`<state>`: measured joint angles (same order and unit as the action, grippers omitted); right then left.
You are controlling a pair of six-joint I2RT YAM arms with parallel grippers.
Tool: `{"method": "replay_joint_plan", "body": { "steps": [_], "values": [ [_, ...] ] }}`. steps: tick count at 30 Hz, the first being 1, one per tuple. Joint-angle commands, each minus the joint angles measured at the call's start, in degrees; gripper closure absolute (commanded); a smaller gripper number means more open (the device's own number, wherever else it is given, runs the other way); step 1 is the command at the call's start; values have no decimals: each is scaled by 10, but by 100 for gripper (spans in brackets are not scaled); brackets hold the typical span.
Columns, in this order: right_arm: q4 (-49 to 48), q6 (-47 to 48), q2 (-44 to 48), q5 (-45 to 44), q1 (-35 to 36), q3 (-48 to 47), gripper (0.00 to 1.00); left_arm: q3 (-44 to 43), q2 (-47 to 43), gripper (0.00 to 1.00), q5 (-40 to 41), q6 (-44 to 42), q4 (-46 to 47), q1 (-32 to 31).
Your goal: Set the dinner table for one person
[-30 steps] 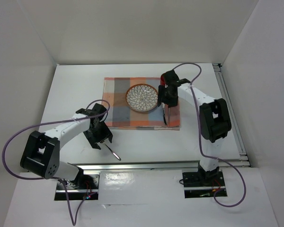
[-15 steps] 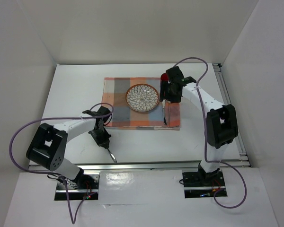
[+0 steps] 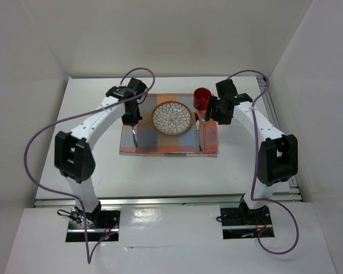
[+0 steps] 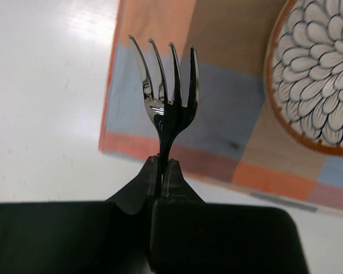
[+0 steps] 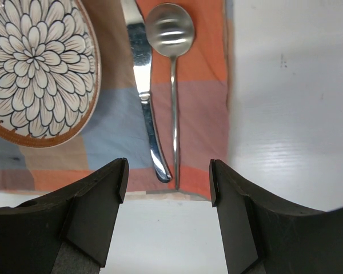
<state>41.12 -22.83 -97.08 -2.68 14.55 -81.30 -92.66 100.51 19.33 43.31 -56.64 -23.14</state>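
My left gripper moves down next, shifting toward the plate, and releases the fork (image 3: 135, 137) where there's room. The mat's bare part beside the plate lies below the gripper.
My left gripper (image 4: 162, 164) is shut on the handle of a dark shiny fork (image 4: 168, 97). The tines stick out over the left part of the orange-and-blue checked mat (image 4: 228, 114). In the top view the fork (image 3: 135, 137) lies over the mat's left strip, left of the flower-patterned plate (image 3: 172, 118), with the left gripper (image 3: 131, 118) above it. I cannot tell whether the fork touches the mat. My right gripper (image 5: 167, 180) is open and holds nothing, above the handle ends of a knife (image 5: 144, 85) and a spoon (image 5: 171, 85) right of the plate. The white dinner table (image 3: 91, 108) carries it all.
A red cup (image 3: 201, 97) stands on the mat's far right corner, just left of the right gripper (image 3: 210, 111). Aluminium rails run along the table's near edge (image 3: 171, 200) and right edge (image 3: 277, 131). White walls enclose the far and side edges.
The left gripper shut on the fork near the table's front edge and carried it up over the mat's left side. The right gripper drew back to the right, uncovering the red cup.
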Motion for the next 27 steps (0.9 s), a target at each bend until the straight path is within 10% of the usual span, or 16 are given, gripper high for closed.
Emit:
{"method": "replay_joint_plan", "body": {
  "steps": [1,10,18,27],
  "values": [
    [0,5,31,3,-13,14,30,-95,97,100,19,-91,-37,-4],
    [11,0,62,-3,-35,47,30,-325,297,100,-3,-149,-58,22],
    [23,0,69,-15,-52,54,29,-349,369,100,-27,-166,-48,33],
    [33,-6,69,-32,-52,48,18,-343,372,39,-63,-177,-41,33]
  ]
}}
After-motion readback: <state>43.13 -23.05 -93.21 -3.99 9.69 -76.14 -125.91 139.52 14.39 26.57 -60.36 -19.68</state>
